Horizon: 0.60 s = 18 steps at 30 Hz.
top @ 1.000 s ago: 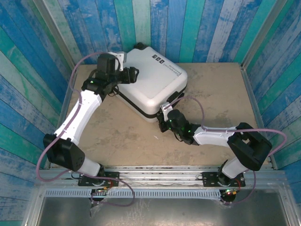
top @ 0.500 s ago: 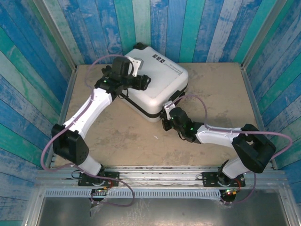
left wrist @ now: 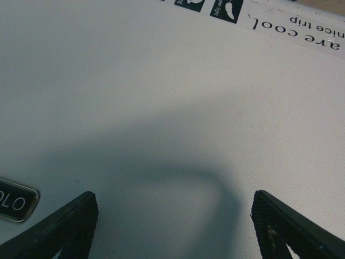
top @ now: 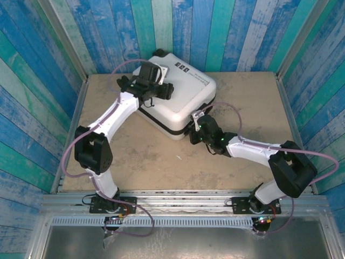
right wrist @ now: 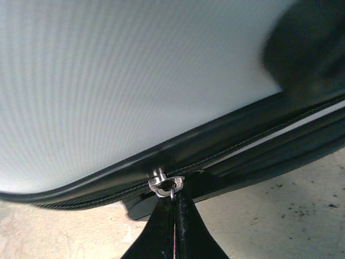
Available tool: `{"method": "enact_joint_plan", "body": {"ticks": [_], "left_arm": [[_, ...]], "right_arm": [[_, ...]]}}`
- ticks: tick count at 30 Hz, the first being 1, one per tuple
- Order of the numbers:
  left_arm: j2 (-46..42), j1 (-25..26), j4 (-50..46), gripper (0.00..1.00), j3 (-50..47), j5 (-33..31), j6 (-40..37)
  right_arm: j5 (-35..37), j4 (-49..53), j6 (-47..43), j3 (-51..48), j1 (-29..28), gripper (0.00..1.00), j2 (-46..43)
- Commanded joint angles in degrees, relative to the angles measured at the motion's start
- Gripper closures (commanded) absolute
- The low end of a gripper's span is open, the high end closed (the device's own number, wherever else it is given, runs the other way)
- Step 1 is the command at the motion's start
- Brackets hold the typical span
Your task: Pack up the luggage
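Observation:
The zipper runs toward the far end of the case's side [top: 214, 99], so my right gripper will next move outward that way along the black trim and let go of the pull.
The luggage [top: 186, 102], a white hard-shell case with black zipper trim, lies closed at the back middle of the table. My left gripper [top: 161, 90] is open over the lid's left part. In the left wrist view its fingertips [left wrist: 81, 208] stand wide apart over the white shell [left wrist: 161, 97], with nothing between them [left wrist: 173, 198]. My right gripper [top: 195, 123] is at the case's near right edge. In the right wrist view it [right wrist: 173, 198] is shut on the metal zipper pull [right wrist: 166, 184] on the black zipper trim [right wrist: 237, 143].
The tan table [top: 135, 156] is boxed in by blue plank walls [top: 32, 81] and metal side rails [top: 290, 116]. A small dark badge [left wrist: 13, 200] and printed labels [left wrist: 223, 9] mark the shell. A black carry handle [right wrist: 310, 43] bulges at the right wrist view's upper right.
My left arm has reached further right and down over the lid. My right gripper has closed fully and shifted up and to the right along the case's edge.

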State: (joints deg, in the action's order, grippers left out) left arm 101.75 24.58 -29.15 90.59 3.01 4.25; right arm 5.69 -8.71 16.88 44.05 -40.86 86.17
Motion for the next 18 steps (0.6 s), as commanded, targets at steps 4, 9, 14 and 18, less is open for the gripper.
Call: {"method": "enact_joint_plan", "body": {"ticks": [4,9,14,18], "left_arm": [[5.7,-0.5,-17.8,0.22,-8.8,-3.0,1.9],[5.6,-0.5,-17.3,0.22,-10.3,-2.9,2.0],[5.3,-0.5,-16.9,0.23,-11.0,-3.0,1.7],[4.7,-0.5,-16.8,0.24,-11.7,-3.4,1.2]], "right_arm": [[-1.0,3.4,3.9,2.9,9.3,0.99,0.9],[-4.4,4.2,4.0,4.6,13.8,1.00,2.0],[-8.3,7.1,2.7,8.8,19.2,0.99,4.9],[-13.3,10.6,1.3,13.9,24.5,1.00,9.3]]}}
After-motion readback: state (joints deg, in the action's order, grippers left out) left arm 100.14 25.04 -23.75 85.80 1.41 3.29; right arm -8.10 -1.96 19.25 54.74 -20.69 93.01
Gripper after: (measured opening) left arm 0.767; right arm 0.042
